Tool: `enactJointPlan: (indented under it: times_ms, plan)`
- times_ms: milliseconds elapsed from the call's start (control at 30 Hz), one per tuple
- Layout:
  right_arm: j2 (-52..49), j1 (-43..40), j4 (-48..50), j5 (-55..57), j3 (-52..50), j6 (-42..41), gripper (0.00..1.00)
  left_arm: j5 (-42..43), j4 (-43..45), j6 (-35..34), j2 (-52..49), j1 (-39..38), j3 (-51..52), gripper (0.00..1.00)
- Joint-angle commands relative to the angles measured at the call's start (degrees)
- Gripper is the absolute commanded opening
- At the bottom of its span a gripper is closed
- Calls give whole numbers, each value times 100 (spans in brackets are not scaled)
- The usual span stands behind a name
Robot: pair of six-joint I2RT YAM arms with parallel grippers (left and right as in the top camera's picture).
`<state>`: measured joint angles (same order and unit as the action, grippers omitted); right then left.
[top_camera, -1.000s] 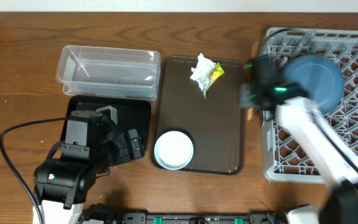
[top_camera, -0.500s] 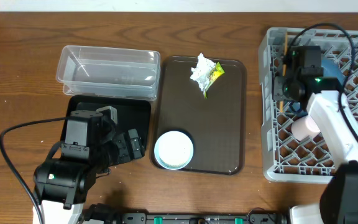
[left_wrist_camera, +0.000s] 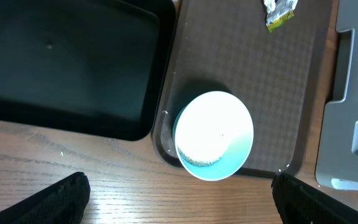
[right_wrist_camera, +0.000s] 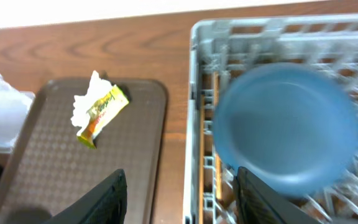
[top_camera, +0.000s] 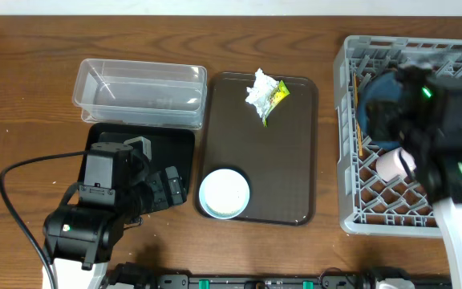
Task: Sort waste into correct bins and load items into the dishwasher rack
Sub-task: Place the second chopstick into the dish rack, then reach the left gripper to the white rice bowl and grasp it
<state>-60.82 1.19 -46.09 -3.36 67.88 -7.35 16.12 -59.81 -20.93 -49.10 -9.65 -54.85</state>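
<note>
The left gripper goes down and to the right in the overhead view next, onto the bowl's rack-side rim [top_camera: 247, 203] [left_wrist_camera: 247, 152], because the bare tray there leaves room for a finger.
A crumpled white tissue [top_camera: 258, 88] and a yellow-green wrapper [top_camera: 277, 96] lie together at the far end of the brown tray [top_camera: 287, 168]. The pale green bowl [top_camera: 224, 193] stands on the tray's near left corner, with rice grains [left_wrist_camera: 199, 162] inside. The clear tub [top_camera: 139, 92] and black container [top_camera: 155, 144] sit on the left. In the grey rack [top_camera: 347, 185] are the blue dish [right_wrist_camera: 284, 124], a pink cup [top_camera: 391, 164] and chopsticks [top_camera: 358, 112]. My right gripper [right_wrist_camera: 180, 179] hangs open and empty over the rack's left edge. My left gripper [left_wrist_camera: 180, 182] is open, short of the bowl.
My left arm [top_camera: 95, 209] covers the black container's near end. A black cable [top_camera: 18, 209] loops over the table at the front left. My right arm [top_camera: 435, 120], blurred, hides part of the blue dish.
My right gripper has opened and let go of the chopsticks, which now lie along the rack's left side. The right arm has swung back over the rack. The left arm has stayed put.
</note>
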Motion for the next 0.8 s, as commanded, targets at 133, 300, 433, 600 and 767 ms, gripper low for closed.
enactJointPlan:
  times_ms: [133, 300, 433, 600, 767]
  plan:
    - [1405, -306, -1268, 2024, 70, -1661, 57, -57, -15, 55, 2, -9, -79, 96]
    - [1762, -348, -1436, 2288, 70, -1853, 77, -57, -15, 55, 2, -9, -79, 96]
    - [1759, -348, -1436, 2282, 70, -1856, 99, -57, -15, 55, 2, -9, -79, 96]
    - [1759, -348, -1440, 2282, 70, -1853, 99, -61, -15, 61, 2, -9, -79, 96]
    - [1759, -348, -1443, 2284, 70, -1853, 99, -76, -13, 74, 2, -9, -79, 96]
